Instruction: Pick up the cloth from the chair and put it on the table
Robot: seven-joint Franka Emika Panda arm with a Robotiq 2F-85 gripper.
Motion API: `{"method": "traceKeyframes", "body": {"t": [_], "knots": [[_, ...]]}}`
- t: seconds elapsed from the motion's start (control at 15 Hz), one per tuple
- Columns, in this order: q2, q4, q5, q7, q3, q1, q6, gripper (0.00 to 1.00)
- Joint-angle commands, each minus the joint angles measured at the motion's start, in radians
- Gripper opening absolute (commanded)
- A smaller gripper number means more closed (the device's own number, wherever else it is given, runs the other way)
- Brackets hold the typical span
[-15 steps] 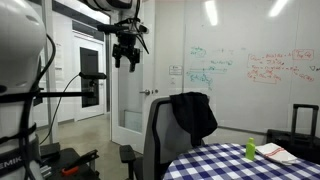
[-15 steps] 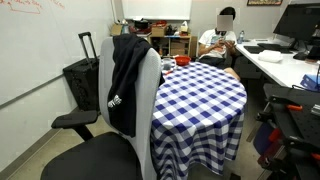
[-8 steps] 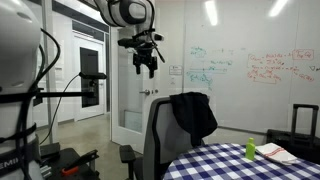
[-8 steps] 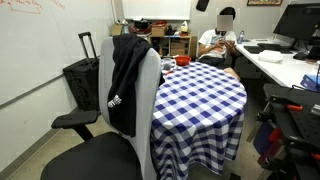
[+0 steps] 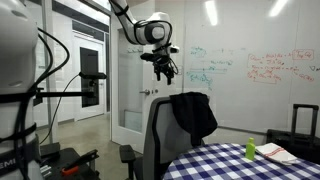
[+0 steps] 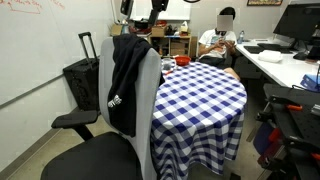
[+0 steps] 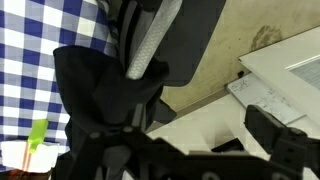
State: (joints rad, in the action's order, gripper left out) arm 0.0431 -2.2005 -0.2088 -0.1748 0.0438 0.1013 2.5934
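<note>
The cloth's top over the backrest lies below and to the left in the wrist view, so next my open gripper will shift that way and down onto it.
The dark navy cloth (image 5: 196, 113) hangs over the top of the grey chair's backrest (image 5: 158, 135); both exterior views show it (image 6: 125, 78). My gripper (image 5: 166, 70) hangs in the air above and slightly to the side of the chair top, apart from the cloth, open and empty. It also shows at the top of an exterior view (image 6: 141, 20). In the wrist view the cloth (image 7: 100, 92) and backrest (image 7: 150, 42) lie below my spread fingers (image 7: 190, 150). The checkered table (image 6: 200, 95) stands right beside the chair.
A green bottle (image 5: 250, 149) and a folded towel (image 5: 275, 153) are on the table. A black suitcase (image 6: 80, 82) stands by the whiteboard wall. A seated person (image 6: 222, 38) and desks (image 6: 285, 65) are at the back.
The arm has swung sideways from near the door toward the chair and come slightly lower. The gripper now hangs near the cloth. The cloth and chair have not moved.
</note>
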Motion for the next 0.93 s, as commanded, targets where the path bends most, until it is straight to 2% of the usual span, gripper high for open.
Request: {"method": "traceKeyframes", "body": {"t": [0.0, 0.33, 0.87], "knots": [[0.108, 0.133, 0.101, -0.113, -0.011, -0.016, -0.023, 1.00], [0.136, 0.179, 0.229, -0.216, -0.058, -0.016, -0.060, 1.00], [0.215, 0.181, 0.297, -0.274, -0.101, -0.012, 0.010, 1.00]]}}
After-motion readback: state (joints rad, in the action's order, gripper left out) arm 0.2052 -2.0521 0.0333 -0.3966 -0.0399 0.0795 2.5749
